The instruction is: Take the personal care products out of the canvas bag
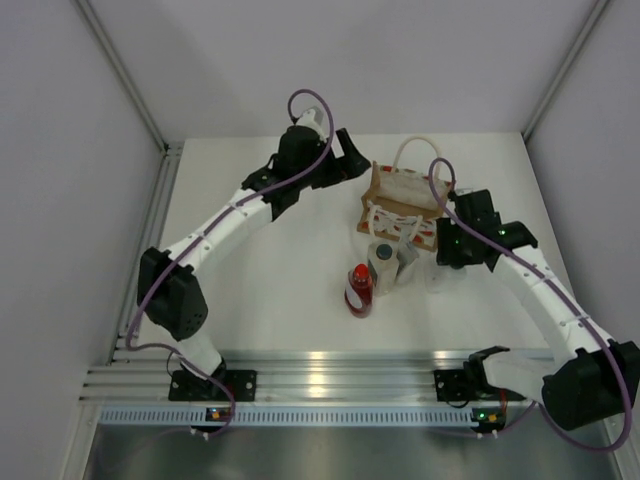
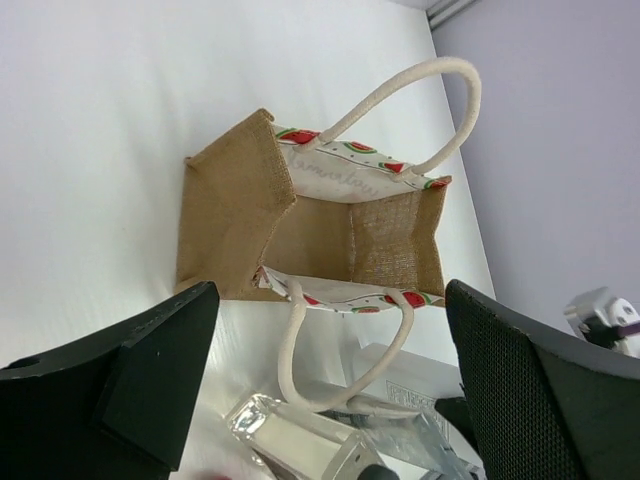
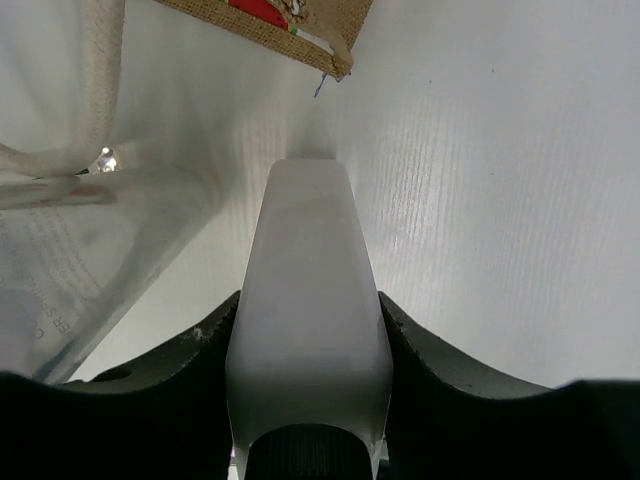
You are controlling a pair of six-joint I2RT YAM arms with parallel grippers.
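Note:
The second whitish bottle's far end is still just above the table, so I should lower it a little next before opening my right gripper, beside the clear-sided bottle.
The canvas bag (image 1: 398, 196) sits at the back middle of the table. In the left wrist view its mouth faces the camera and the canvas bag (image 2: 235, 205) looks empty inside. A red bottle (image 1: 359, 289) stands in front of it. A whitish bottle with a dark cap (image 1: 380, 262) and a greyish one (image 1: 406, 254) stand by the bag's front handle. My left gripper (image 1: 347, 160) is open and empty, just left of the bag. My right gripper (image 1: 440, 264) is shut on a second whitish bottle (image 3: 308, 320), whose far end is just above the table in front of the bag's right corner.
Grey walls close in the table on the left, back and right. The bag's rope handle (image 3: 95, 90) lies over a clear-sided bottle (image 3: 70, 250) just left of my right gripper. An aluminium rail (image 1: 320, 380) runs along the near edge.

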